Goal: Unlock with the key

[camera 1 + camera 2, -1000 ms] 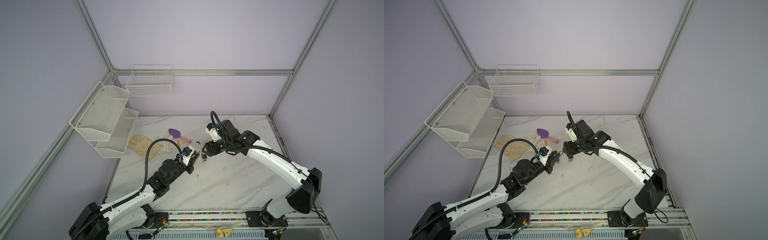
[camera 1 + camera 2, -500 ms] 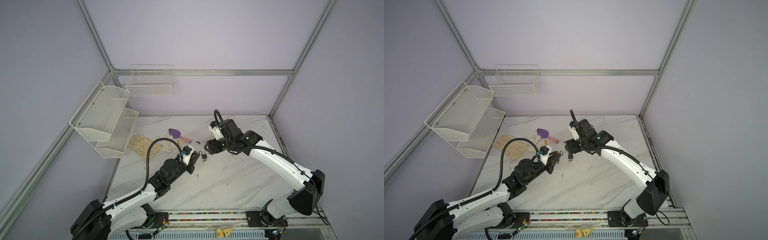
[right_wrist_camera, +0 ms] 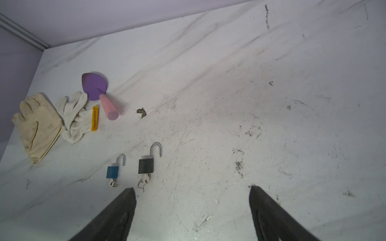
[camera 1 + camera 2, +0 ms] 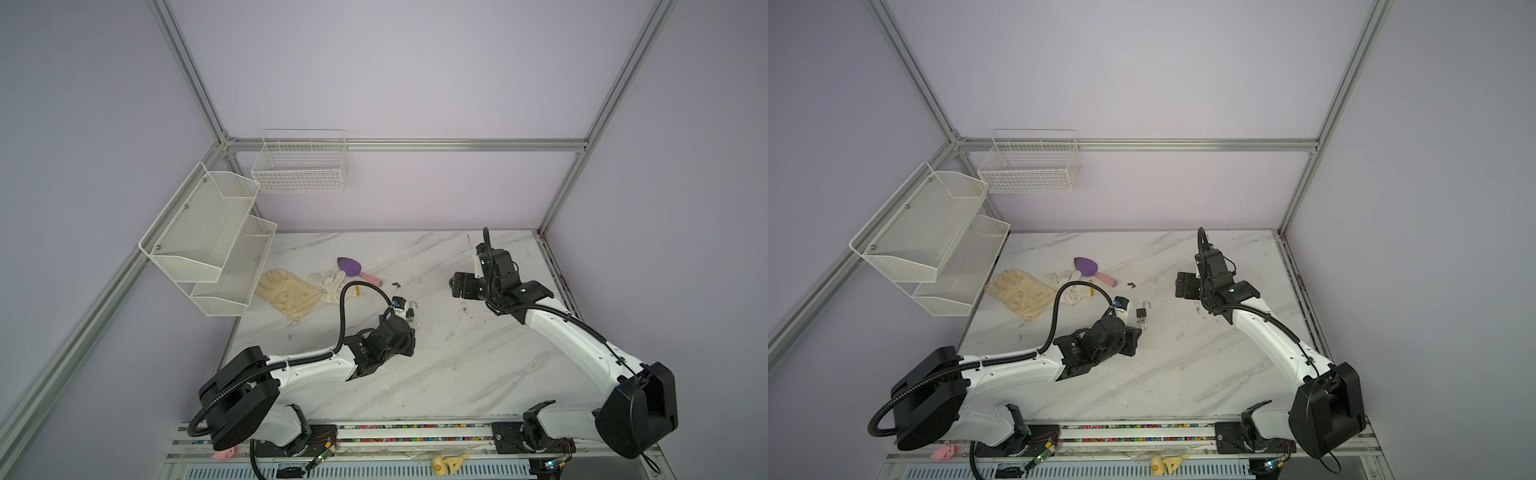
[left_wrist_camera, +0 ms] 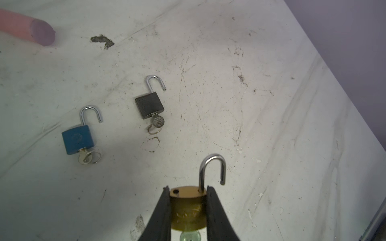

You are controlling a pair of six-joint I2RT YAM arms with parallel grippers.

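My left gripper brings the brass padlock, its shackle sprung open, down next and releases it onto what lies below, bare tabletop short of the black padlock (image 4: pixel 1140 312).
My left gripper (image 5: pixel 188 188) is shut on the body of a brass padlock (image 5: pixel 189 205). Its steel shackle (image 5: pixel 212 169) stands sprung open and a key (image 5: pixel 190 236) sits in its underside. In both top views this gripper (image 4: pixel 409 330) (image 4: pixel 1139 331) hovers low over the table's middle. A black padlock (image 5: pixel 149 105) (image 3: pixel 146 165) (image 4: pixel 1140 312) and a blue padlock (image 5: pixel 77 140) (image 3: pixel 112 172) lie just beyond it, each with its shackle open and a key in it. My right gripper (image 3: pixel 192 187) (image 4: pixel 454 285) (image 4: pixel 1178 285) is open and empty, well to the right of the padlocks.
Two work gloves (image 4: pixel 291 293) (image 3: pixel 39 125) and a purple trowel with a pink handle (image 4: pixel 353 268) (image 3: pixel 98 89) lie at the back left of the marble table (image 4: pixel 478 353). White mesh shelves (image 4: pixel 208 245) hang on the left wall and a wire basket (image 4: pixel 301 166) on the back wall.
My right gripper has let go, opened wider and drawn back to the right, away from the left gripper. The left gripper has kept the brass padlock and moved well down.
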